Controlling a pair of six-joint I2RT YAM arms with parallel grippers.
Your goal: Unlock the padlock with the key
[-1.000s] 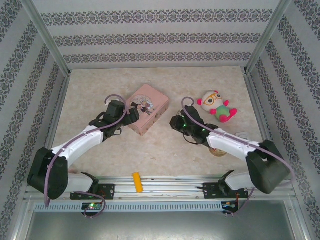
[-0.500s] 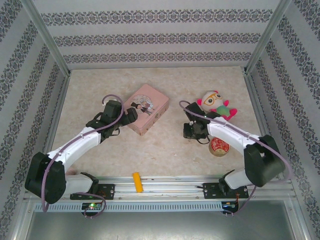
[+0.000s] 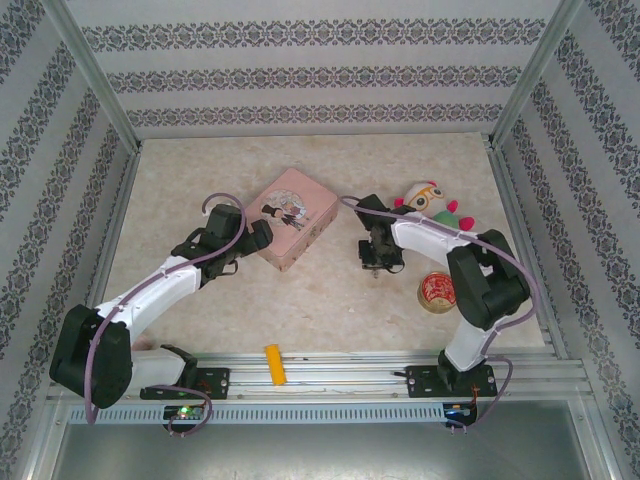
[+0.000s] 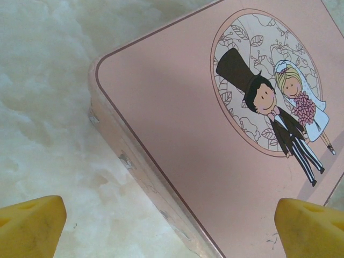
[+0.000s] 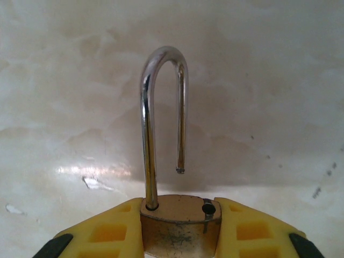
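I will move my right gripper a little toward the pink tin, lower the padlock (image 5: 180, 228) onto the tabletop beside the tin and release it, since that spot is bare.
The small brass padlock (image 5: 180, 228) sits clamped between the yellow fingers (image 5: 107, 234) of my right gripper (image 5: 180, 208), which is shut on its body. Its silver shackle (image 5: 148, 134) stands raised, with the free end hanging clear above its hole. From above, the right gripper (image 3: 378, 256) points down at the table centre-right. My left gripper (image 4: 172, 226) is open, its yellow fingertips (image 4: 32, 217) wide apart over the near edge of the pink tin (image 4: 215, 150). In the top view the left gripper (image 3: 250, 238) is at the tin's (image 3: 292, 215) left corner. The key is out of view.
A plush toy (image 3: 432, 203) lies behind the right arm. A small round red tin (image 3: 437, 291) sits to the right of the right gripper. A yellow oblong block (image 3: 274, 364) lies on the front rail. Metal frame posts and patterned walls bound the table.
The right arm has folded in, its forearm swinging toward the toy and uncovering the round red tin, with the gripper ending a little further right. The left arm has barely shifted.
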